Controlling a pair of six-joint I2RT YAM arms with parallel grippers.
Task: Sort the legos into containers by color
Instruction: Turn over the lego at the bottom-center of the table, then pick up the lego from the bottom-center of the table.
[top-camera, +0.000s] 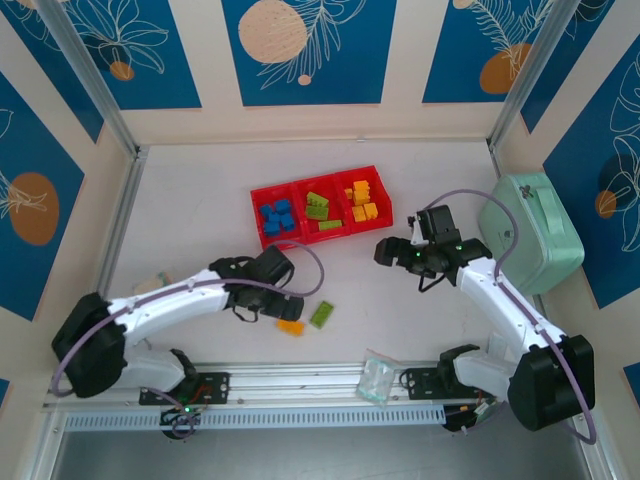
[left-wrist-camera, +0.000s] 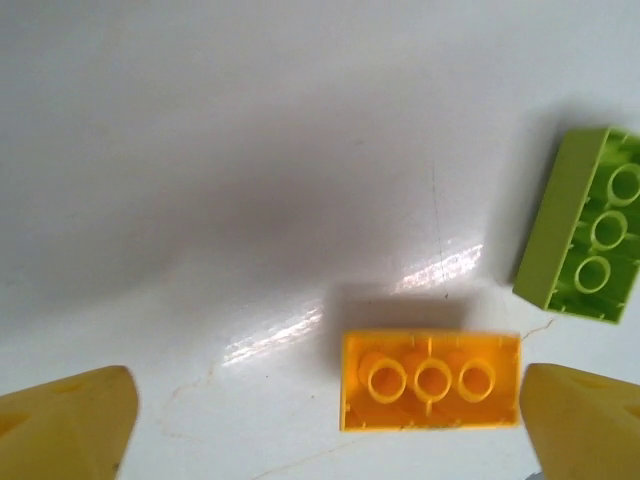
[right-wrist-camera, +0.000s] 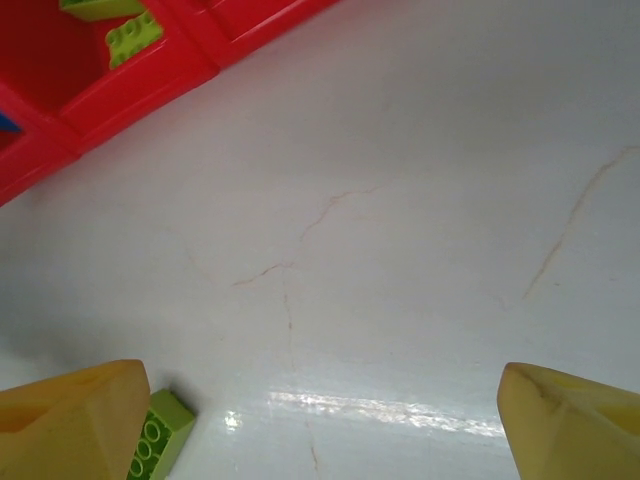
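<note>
The loose orange-yellow lego is still outside the tray holding its color, so my right gripper will next swing back past the green brick, turning and coming down onto that lego.
The red three-compartment tray sits mid-table, with blue legos in its left cell, lime green ones in the middle and orange-yellow ones on the right. Two loose bricks lie in front of it: an orange one and a green one. My left gripper hovers open over them. The orange brick lies studs-down between the fingers, the green brick beyond. My right gripper is open over bare table, the green brick by its left finger and the tray's corner ahead.
A mint green case with a handle stands at the right edge beside the right arm. A small clear bag lies on the front rail between the arm bases. A small flat item rests near the left arm.
</note>
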